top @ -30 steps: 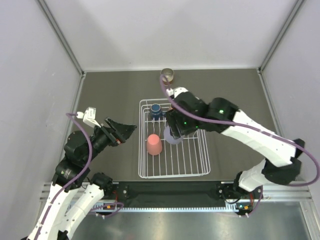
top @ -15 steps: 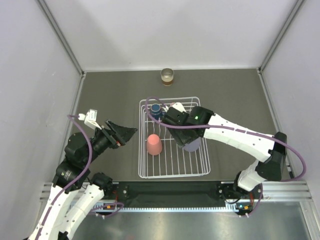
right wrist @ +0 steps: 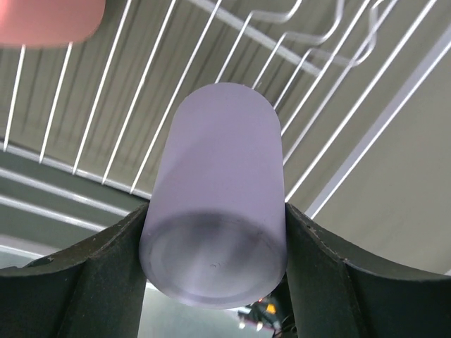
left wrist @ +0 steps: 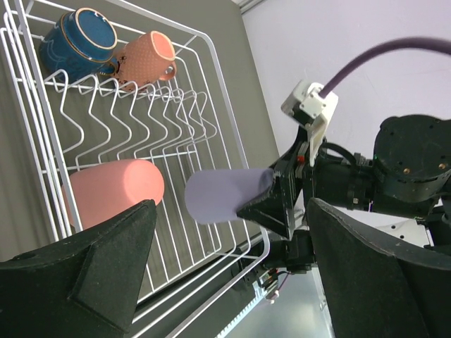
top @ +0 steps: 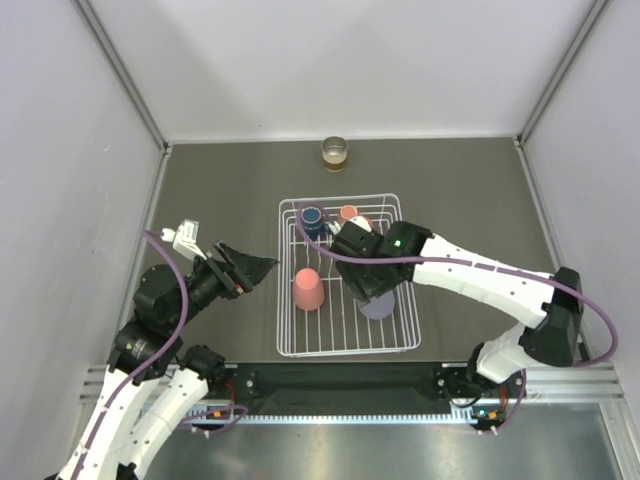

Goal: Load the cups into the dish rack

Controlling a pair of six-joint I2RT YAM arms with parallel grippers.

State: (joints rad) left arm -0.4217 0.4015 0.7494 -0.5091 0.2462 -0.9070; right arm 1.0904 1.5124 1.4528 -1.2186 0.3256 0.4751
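The lavender tumbler in my right gripper needs to go back and down next, so I can release it in the rack's empty near corner (top: 390, 335). That spot is below it and clear of the pink tumbler (top: 308, 289).
The white wire dish rack (top: 346, 352) sits mid-table. In it a pink tumbler (top: 308, 289) stands upside down at the left, and a dark blue mug (top: 313, 218) and a terracotta-orange mug (top: 349, 214) sit at the far end. My right gripper (top: 374, 292) is shut on the lavender tumbler (top: 379, 304) and holds it over the rack's near right part; the right wrist view shows it (right wrist: 218, 176) gripped near its base. The brownish cup (top: 334, 153) stands on the table beyond the rack. My left gripper (top: 252, 268) is open and empty, left of the rack.
The left wrist view shows the rack's tines (left wrist: 141, 113), blue mug (left wrist: 77, 44), orange mug (left wrist: 144, 60), pink tumbler (left wrist: 113, 191) and the held lavender tumbler (left wrist: 225, 194). Grey walls enclose the table on three sides. The arm bases stand along the near edge.
My right gripper has carried the lavender tumbler from the rack's middle toward its near right part, uncovering the orange mug. My left arm has barely moved.
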